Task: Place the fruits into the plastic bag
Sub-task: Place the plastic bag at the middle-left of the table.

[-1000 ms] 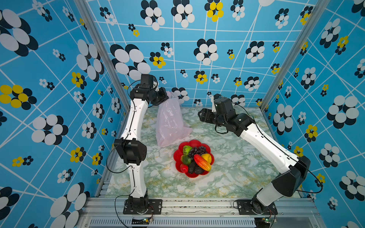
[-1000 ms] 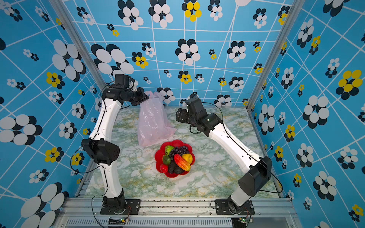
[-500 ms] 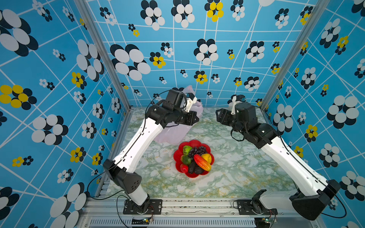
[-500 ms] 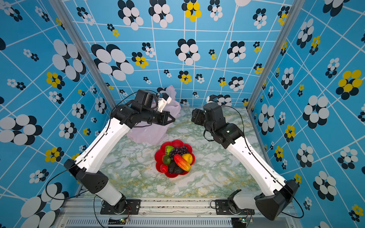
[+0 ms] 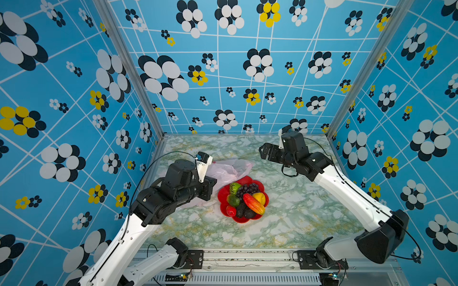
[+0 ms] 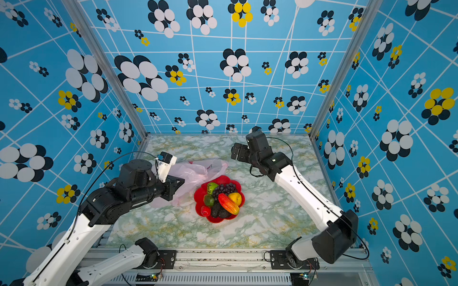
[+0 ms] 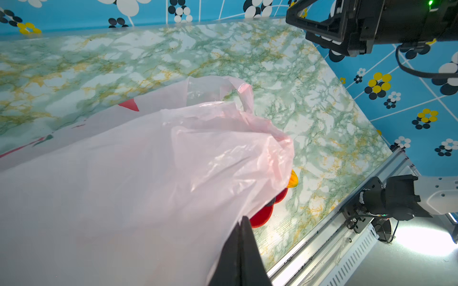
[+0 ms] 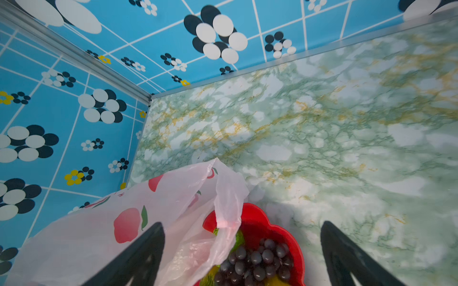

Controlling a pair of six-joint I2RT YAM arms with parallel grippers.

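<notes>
My right gripper is about to move down and across onto the bag's loose end (image 5: 246, 166) (image 8: 229, 202), below it on my left gripper's side, because a fold stands up there.
The fruits sit piled on a red flower-shaped plate (image 5: 223, 198): a red-orange mango (image 5: 252, 203), a yellow one (image 5: 260, 197), green kiwis (image 5: 234, 187), a grape bunch (image 5: 248, 189), dark avocados (image 5: 244, 212) and a small red one (image 5: 231, 211). The plastic bag (image 5: 229, 170), pale pink with red prints, lies slumped on the table at the plate's back left, its edge overlapping the rim. My left gripper (image 7: 241, 221) is shut on a fold of the bag (image 7: 148, 173). My right gripper (image 5: 263, 151) hangs open above the table behind the plate; in its wrist view the grapes (image 8: 255, 258) lie between its fingers, empty.
The marble-patterned table (image 5: 285, 222) is boxed in by blue flowered walls at the back and both sides. A metal rail (image 5: 247, 255) with both arm bases runs along the front edge. My left arm's elbow (image 5: 153, 208) hangs out beyond the table's front edge, at the left.
My left arm has swung down and forward, bringing the bag from held up near the back wall onto the table beside the plate. The right gripper's jaws have spread wider.
</notes>
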